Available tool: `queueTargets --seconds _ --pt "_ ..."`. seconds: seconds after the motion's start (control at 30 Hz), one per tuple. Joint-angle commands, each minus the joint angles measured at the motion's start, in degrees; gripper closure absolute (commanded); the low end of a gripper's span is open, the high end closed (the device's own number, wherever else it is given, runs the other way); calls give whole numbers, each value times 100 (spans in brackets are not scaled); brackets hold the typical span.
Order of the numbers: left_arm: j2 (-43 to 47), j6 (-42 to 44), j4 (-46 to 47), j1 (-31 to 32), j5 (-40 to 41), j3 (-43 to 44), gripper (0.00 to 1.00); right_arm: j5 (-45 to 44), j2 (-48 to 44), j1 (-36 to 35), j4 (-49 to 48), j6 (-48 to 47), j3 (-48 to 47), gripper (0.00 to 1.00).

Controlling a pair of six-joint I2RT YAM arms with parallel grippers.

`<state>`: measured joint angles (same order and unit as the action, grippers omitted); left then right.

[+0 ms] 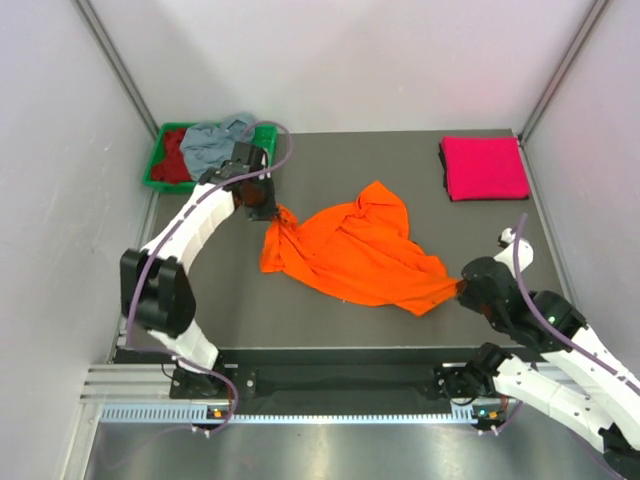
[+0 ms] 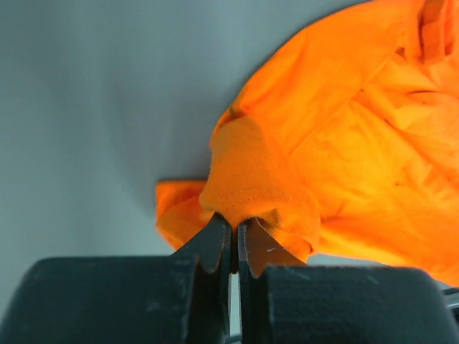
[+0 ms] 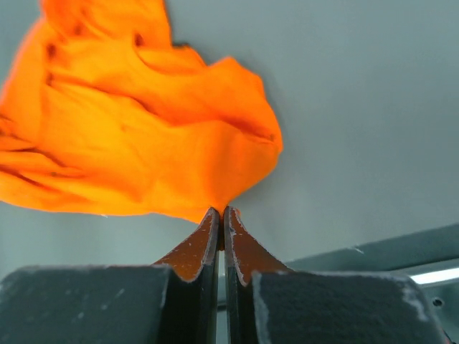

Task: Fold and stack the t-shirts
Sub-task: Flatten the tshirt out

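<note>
I will next pull the t-shirt's bunched corner outward and to the gripper's right in the top view with my left gripper to spread it, and then let go, since bare table is there.
A bright orange t-shirt point(image 1: 355, 250) lies crumpled across the middle of the dark table. My left gripper point(image 1: 268, 212) is shut on its left corner, seen in the left wrist view point(image 2: 234, 223) with orange cloth point(image 2: 344, 143) bunched over the tips. My right gripper point(image 1: 462, 288) is shut on its right corner, seen in the right wrist view point(image 3: 219, 212) with the orange cloth point(image 3: 129, 129) spreading left. A magenta pink t-shirt point(image 1: 484, 167) lies folded at the back right. A grey-blue t-shirt point(image 1: 212, 142) and a dark red t-shirt point(image 1: 174, 157) sit crumpled in the tray.
A green plastic tray point(image 1: 155, 170) stands at the back left corner, close behind my left arm. White walls enclose the table on three sides. The table's front edge point(image 1: 330, 352) runs just behind the arm bases.
</note>
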<state>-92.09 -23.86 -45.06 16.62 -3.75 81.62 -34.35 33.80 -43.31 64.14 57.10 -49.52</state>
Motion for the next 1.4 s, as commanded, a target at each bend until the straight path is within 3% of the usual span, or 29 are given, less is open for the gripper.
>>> queueTargets --seconds 0.0,0.23,0.33,0.4,0.47,0.53,0.73,0.93,1.07,1.37 --pt "-657 171 787 -19 -564 406 100 209 -93 42 -332 117 214 100" --pt "-2118 215 1517 -27 -925 2030 100 -2 240 42 -490 29 188 100" --pt "-2409 259 1921 -27 -1180 2226 100 -37 355 51 -604 3 179 100" --pt "-2375 311 2168 -27 -1216 2165 82 -37 399 51 -666 -15 232 100" --pt "-2261 364 2107 -27 -972 2069 54 -19 469 51 -745 -32 258 100" --pt "-1928 391 1879 -27 -383 1780 50 16 531 51 -832 -50 267 100" --pt "-653 14 1387 -45 795 112 52 209 662 51 -1175 -182 311 100" --pt "59 -514 1217 -71 710 -1312 54 411 715 59 -1448 -305 390 100" --pt "95 -804 1666 -71 419 -1799 55 525 724 51 -1545 -340 452 100" --pt "-519 -1051 2018 -89 753 -2019 55 482 443 77 -1466 -340 513 100"
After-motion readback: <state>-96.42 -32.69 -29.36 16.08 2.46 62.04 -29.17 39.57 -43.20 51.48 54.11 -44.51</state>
